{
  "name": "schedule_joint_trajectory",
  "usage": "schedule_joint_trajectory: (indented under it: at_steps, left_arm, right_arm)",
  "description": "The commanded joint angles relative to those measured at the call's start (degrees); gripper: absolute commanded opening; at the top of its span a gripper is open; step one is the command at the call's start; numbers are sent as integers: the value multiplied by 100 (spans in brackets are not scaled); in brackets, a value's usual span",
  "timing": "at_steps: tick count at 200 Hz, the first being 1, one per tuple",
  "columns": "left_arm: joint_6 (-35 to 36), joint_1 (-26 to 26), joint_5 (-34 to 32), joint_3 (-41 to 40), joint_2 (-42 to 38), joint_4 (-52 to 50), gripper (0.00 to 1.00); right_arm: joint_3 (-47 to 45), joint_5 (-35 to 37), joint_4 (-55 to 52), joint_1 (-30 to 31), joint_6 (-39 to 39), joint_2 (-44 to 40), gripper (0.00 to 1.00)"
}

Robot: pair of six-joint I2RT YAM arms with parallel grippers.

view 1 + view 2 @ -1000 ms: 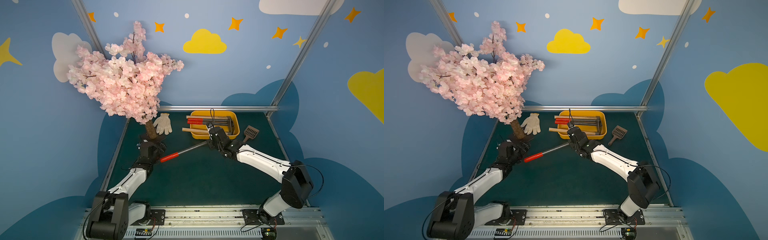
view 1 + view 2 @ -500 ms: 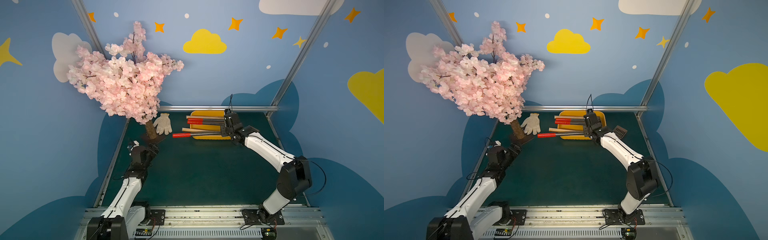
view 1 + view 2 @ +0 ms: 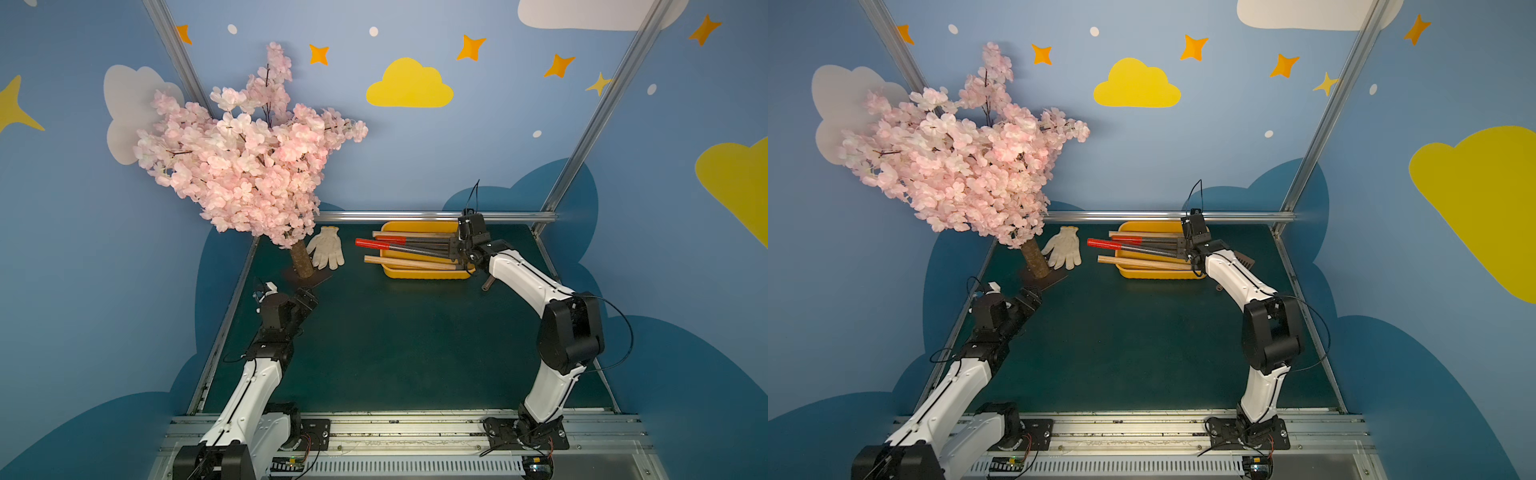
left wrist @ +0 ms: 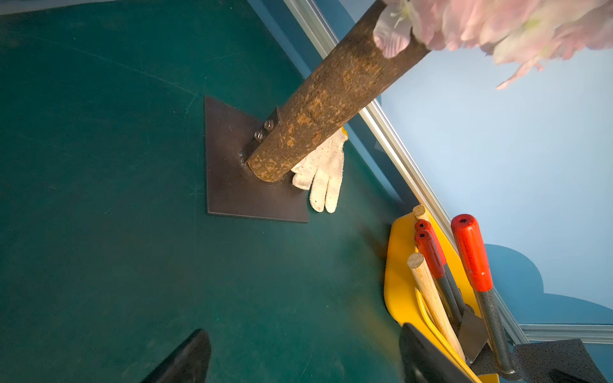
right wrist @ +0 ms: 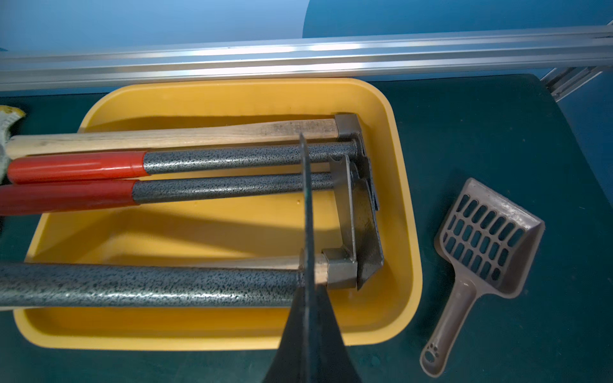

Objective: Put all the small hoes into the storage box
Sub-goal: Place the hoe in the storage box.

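My right gripper is above the metal tool heads in the yellow box, so next it should move down toward them and let go of the hoe's blade there.
The small hoe (image 3: 409,248) (image 3: 1142,248) has a speckled grey shaft (image 5: 149,285) and a red grip. It hangs level over the yellow storage box (image 3: 428,274) (image 3: 1158,274) (image 5: 232,96), with its grip past the box's left rim. My right gripper (image 3: 459,249) (image 3: 1187,249) (image 5: 308,298) is shut on the hoe's thin blade at the box's right end. Several other red-gripped and wooden-handled tools lie in the box. My left gripper (image 3: 309,297) (image 3: 1032,297) (image 4: 305,348) is open and holds nothing, low over the mat by the tree's base plate (image 4: 232,185).
A pink blossom tree (image 3: 245,166) stands at the back left, its trunk (image 4: 331,96) bolted to the plate. A white glove (image 3: 327,252) (image 3: 1064,248) lies between tree and box. A brown slotted scoop (image 5: 481,252) (image 3: 1244,259) lies right of the box. A metal rail runs behind.
My right arm has carried the hoe from the mat's middle back over the box and turned it level. The left arm has drawn back toward the front left, away from the hoe's grip.
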Motion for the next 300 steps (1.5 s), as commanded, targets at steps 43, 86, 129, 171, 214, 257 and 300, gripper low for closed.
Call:
schedule_joint_trajectory:
  at_steps: [43,86,129,171,214,257,300]
  left_arm:
    - [233,141,102,130,-248,-374,89]
    - [254,219,127,155,-226,-374,89]
    - [253,248,131,155,-212,-391,89]
    - [261,241,86,164,-242,-460,89]
    - [270,250,76,170,-248,-480,89]
    - [275,250,68,155,-247,-488,88]
    - [279,251,76,146,-274,-497,88]
  right_arm:
    - [464,-791,827,-374,-314,500,0]
    - [550,-896,802,-473,-780,627,0]
    - [684,-902,743,-508,-1031,885,0]
    - [676,-877,748,-508,-1105,1073,0]
    - [571,-759,791,-508,-1171,1149,0]
    - [546,-552,749,-507,-1235,1225,0]
    - [500,-515,758,-508,-1252,1170,4]
